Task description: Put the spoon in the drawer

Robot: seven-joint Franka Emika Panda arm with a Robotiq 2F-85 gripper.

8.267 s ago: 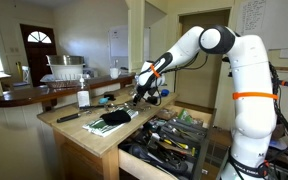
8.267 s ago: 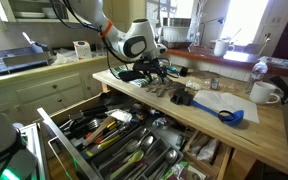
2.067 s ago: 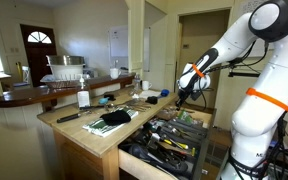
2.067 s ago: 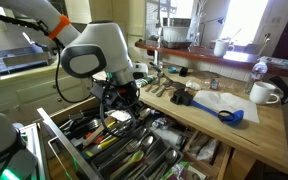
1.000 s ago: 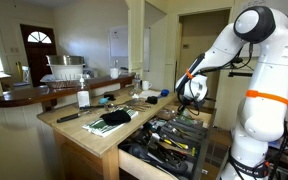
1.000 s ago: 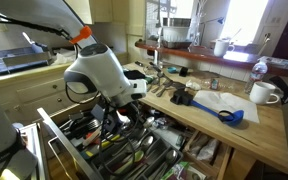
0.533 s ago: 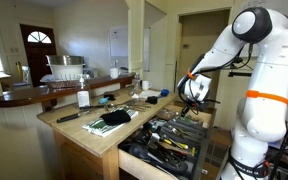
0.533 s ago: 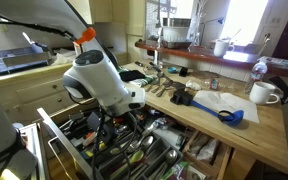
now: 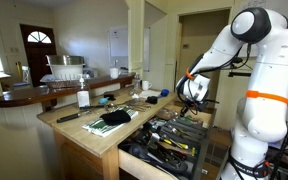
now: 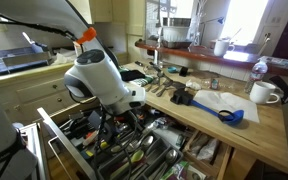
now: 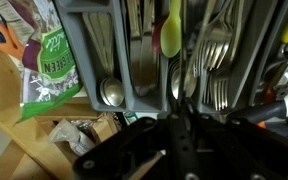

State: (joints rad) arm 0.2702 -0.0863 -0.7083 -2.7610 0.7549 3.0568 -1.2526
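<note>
My gripper should next lower the spoon, still hanging above the grey tray's section, into that section beside the forks and release its handle.
The drawer (image 9: pixel 136 157) of pale wood stands pulled out below the counter, crammed with utensils; an exterior view shows its side rail (image 10: pixel 60 136) too. My gripper (image 9: pixel 190 107) hangs low over its far end, and in an exterior view the arm's white body mostly hides it (image 10: pixel 118 118). In the wrist view the gripper (image 11: pixel 179 106) is shut, and the spoon (image 11: pixel 176 86) shows its bowl just past the fingertips, over a grey cutlery tray (image 11: pixel 134 60) full of spoons and forks. The spoon's handle points away from the fingers.
The counter holds a dark cloth (image 9: pixel 111 118), a bottle (image 9: pixel 83 98), a blue scoop (image 10: pixel 230 115), paper (image 10: pixel 216 101) and a white mug (image 10: pixel 264 93). In the drawer, a green packet (image 11: pixel 48 66) and a yellow-handled utensil (image 11: pixel 171 30) lie near the tray.
Over the earlier frames the arm swung from the counter to above the open drawer and came down. In the last half second it has barely moved, and the gripper, open earlier, is now shut.
</note>
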